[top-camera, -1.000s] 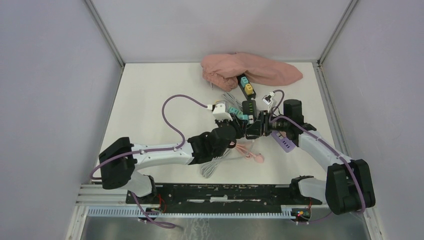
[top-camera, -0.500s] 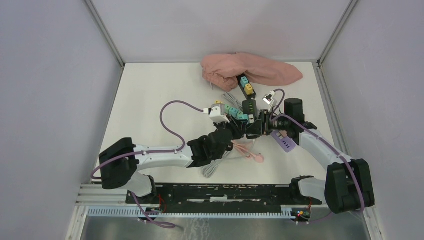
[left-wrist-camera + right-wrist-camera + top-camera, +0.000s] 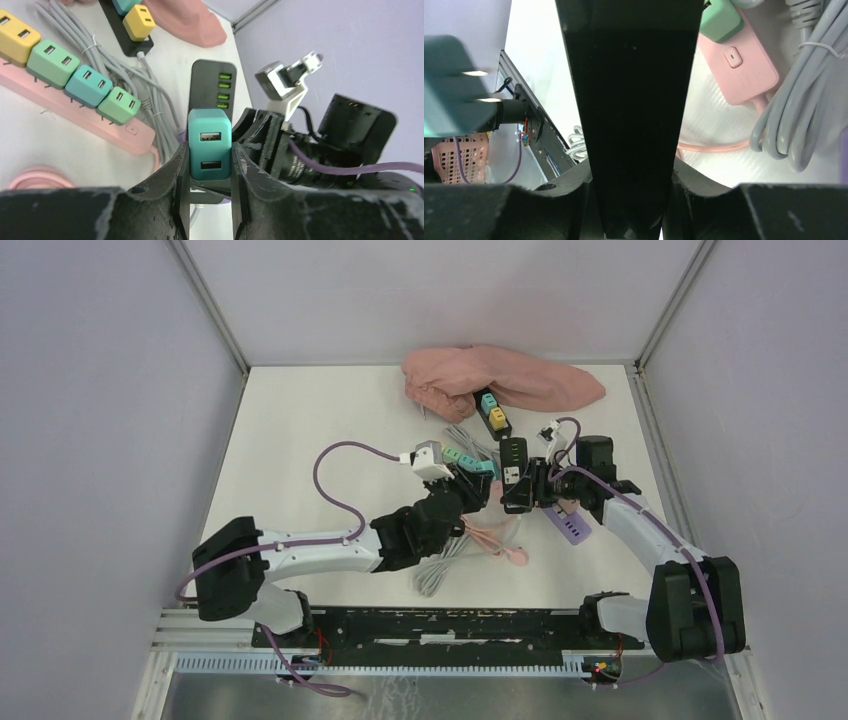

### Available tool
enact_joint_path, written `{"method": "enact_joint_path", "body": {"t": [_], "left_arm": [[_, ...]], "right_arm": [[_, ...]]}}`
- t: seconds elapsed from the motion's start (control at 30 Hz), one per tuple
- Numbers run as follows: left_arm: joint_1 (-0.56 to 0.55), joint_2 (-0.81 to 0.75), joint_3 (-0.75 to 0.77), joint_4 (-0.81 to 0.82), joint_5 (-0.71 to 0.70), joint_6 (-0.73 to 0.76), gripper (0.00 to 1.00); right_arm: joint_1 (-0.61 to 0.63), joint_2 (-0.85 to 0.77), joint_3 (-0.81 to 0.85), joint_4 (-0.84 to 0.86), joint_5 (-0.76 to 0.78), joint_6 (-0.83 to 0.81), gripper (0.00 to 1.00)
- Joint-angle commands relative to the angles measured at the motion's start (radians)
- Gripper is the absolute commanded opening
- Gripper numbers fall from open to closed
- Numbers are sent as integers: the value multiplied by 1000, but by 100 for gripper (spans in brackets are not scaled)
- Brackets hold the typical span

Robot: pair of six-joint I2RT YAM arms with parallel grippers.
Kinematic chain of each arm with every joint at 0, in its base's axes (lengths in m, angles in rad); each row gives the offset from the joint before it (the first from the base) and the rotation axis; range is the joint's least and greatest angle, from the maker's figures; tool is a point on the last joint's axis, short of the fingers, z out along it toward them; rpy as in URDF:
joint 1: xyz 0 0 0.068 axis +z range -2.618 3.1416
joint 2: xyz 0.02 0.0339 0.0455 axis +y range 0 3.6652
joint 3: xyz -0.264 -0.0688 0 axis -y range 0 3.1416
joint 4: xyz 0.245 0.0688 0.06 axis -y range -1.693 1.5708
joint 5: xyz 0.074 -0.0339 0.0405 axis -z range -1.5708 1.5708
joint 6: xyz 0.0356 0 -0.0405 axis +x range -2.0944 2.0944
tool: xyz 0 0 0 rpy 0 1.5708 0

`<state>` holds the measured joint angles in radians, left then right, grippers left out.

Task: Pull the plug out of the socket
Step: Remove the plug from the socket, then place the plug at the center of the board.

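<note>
My left gripper needs to move outward next, to the left in the top view, and down to bare table, because the plug's pins are clear of the black power strip.
My left gripper (image 3: 486, 491) is shut on a teal two-port USB plug (image 3: 210, 145), held above the table; in the left wrist view the gripper (image 3: 210, 155) clamps the plug's sides. My right gripper (image 3: 520, 490) is shut on a black power strip (image 3: 514, 456) with green ports (image 3: 223, 90). In the right wrist view the strip (image 3: 634, 100) fills the gap between the fingers (image 3: 574, 195). The teal plug (image 3: 451, 90) shows at the left with its two metal prongs bare, apart from the strip.
A pink power strip (image 3: 462, 458) with several coloured chargers lies behind my left gripper. A second black strip (image 3: 492, 416) with teal and yellow plugs lies by a pink cloth (image 3: 505, 380). Grey cable (image 3: 440, 570), pink cord (image 3: 500, 540) and a purple strip (image 3: 568, 528) lie nearby.
The teal plug has come out of the black strip. My left gripper drew back left with the plug; my right gripper moved the strip slightly right and away.
</note>
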<state>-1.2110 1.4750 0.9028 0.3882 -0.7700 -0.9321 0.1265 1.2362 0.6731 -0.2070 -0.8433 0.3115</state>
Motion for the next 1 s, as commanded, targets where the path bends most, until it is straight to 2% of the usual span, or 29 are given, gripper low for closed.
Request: {"method": "enact_joint_path", "body": {"t": [0.0,0.13,0.23,0.33,0.43,0.53,0.63,0.77,0.97], "left_arm": [[11,-68,55,10,-48,-55,3],[25,-104,19,1,1,57,3],[64,-137,8,-148,57,169,3],[141,-173,1,-341,115,239,3],[285,-226,-71,-394,264,308,3],[484,-287,-183,-304,519,378,3],[686,-297,-261,-177,643,387,4],[929,-158,-270,-34,827,266,3],[1109,148,-186,239,942,102,7]], "right_arm": [[-6,-5,55,21,12,-25,0],[-26,-19,70,24,-132,-48,0],[-51,-30,108,-80,-253,-193,0],[-69,-22,137,-164,-317,-281,0],[-74,-13,146,-190,-373,-310,0],[-76,-11,156,-221,-400,-340,0],[-77,-7,157,-231,-411,-350,0],[-84,-4,160,-245,-410,-364,0],[-103,-7,161,-255,-415,-370,0]]}}
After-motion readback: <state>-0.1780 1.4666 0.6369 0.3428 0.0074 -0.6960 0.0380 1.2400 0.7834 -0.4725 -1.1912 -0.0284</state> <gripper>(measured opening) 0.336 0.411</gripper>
